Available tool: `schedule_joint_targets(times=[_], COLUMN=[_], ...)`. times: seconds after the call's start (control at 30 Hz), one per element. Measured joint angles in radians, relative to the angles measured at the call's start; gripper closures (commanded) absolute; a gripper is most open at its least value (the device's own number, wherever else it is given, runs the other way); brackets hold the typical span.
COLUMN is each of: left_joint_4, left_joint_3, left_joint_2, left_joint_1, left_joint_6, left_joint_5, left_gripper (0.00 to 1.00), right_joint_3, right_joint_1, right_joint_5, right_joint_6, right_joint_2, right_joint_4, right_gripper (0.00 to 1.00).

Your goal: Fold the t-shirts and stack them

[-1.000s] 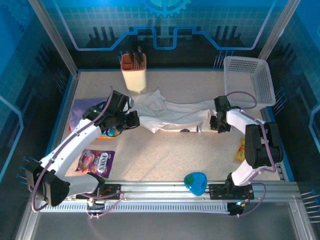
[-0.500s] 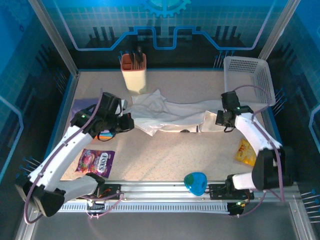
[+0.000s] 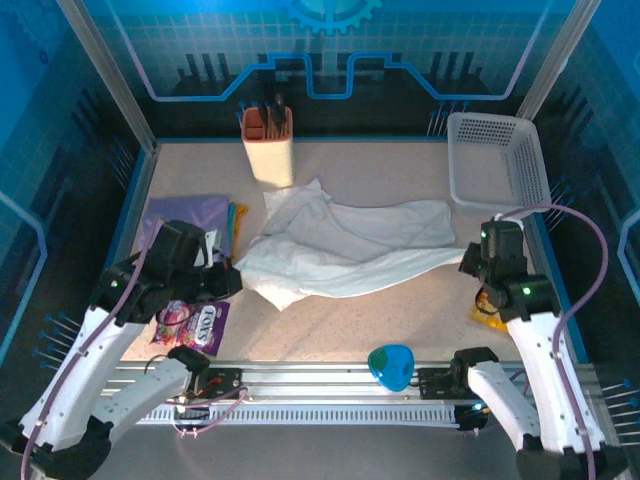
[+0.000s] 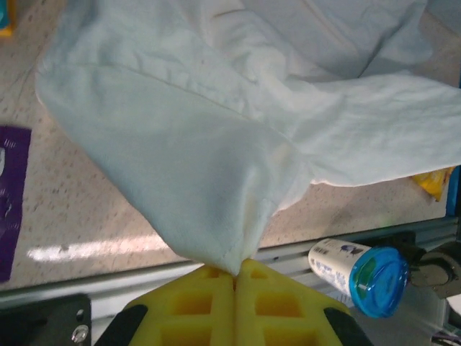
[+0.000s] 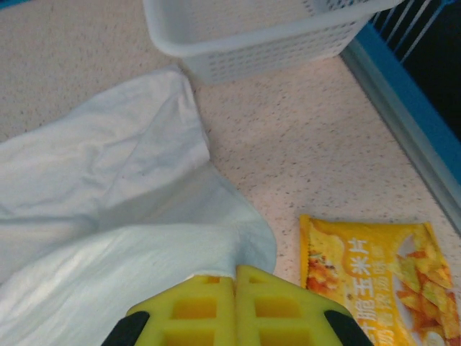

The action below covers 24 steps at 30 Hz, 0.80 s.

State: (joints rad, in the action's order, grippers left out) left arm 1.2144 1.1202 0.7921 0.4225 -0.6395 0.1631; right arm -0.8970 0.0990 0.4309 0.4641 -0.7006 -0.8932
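My right gripper draws back slightly toward the yellow snack packet beside it next, as the t-shirt still curls over, then releases the t-shirt's edge.
The white t-shirt (image 3: 345,245) lies stretched across the middle of the table, lifted at both near corners. My left gripper (image 3: 232,278) is shut on its left corner; in the left wrist view the cloth (image 4: 238,122) funnels down into the closed yellow jaws (image 4: 235,268). My right gripper (image 3: 470,262) is shut on the shirt's right edge, and in the right wrist view the cloth (image 5: 115,216) runs into the closed jaws (image 5: 235,272). A folded lavender garment (image 3: 185,212) with an orange-edged one (image 3: 236,218) beside it lies at the left.
A white perforated basket (image 3: 497,160) (image 5: 252,43) stands at the back right and a knife block (image 3: 268,145) at the back. A purple snack packet (image 3: 190,322) lies near left, a yellow one (image 3: 485,305) (image 5: 374,267) near right. A blue-lidded bottle (image 3: 390,365) (image 4: 360,268) rests on the front rail.
Both arms have drawn back toward the near edge, pulling the white t-shirt out wider and nearer. The right gripper has closed on the shirt's right edge.
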Motion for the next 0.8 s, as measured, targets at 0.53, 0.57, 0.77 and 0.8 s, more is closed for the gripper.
schedule_joint_targets(times=[0.53, 0.57, 0.77, 0.8], left_joint_4=[0.172, 0.177, 0.255, 0.264], left_joint_3=[-0.185, -0.206, -0.245, -0.244], left_joint_2=[-0.212, -0.215, -0.212, -0.201], left_joint_1=[-0.001, -0.001, -0.001, -0.001], left_joint_6=[-0.154, -0.157, -0.141, -0.135], left_joint_5=[0.061, 0.071, 0.063, 0.056], left_gripper=[0.81, 0.7, 0.56, 0.56], right_joint_3=[0.0, 0.0, 0.0, 0.0], right_joint_1=[0.036, 0.039, 0.047, 0.049], right_joint_5=[0.096, 0.107, 0.148, 0.149], right_joint_6=[0.019, 0.022, 0.032, 0.031], right_joint_2=[0.023, 0.027, 0.063, 0.068], right_joint_4=[-0.098, -0.101, -0.11, -0.109], right_gripper=[0.74, 0.7, 0.46, 0.44])
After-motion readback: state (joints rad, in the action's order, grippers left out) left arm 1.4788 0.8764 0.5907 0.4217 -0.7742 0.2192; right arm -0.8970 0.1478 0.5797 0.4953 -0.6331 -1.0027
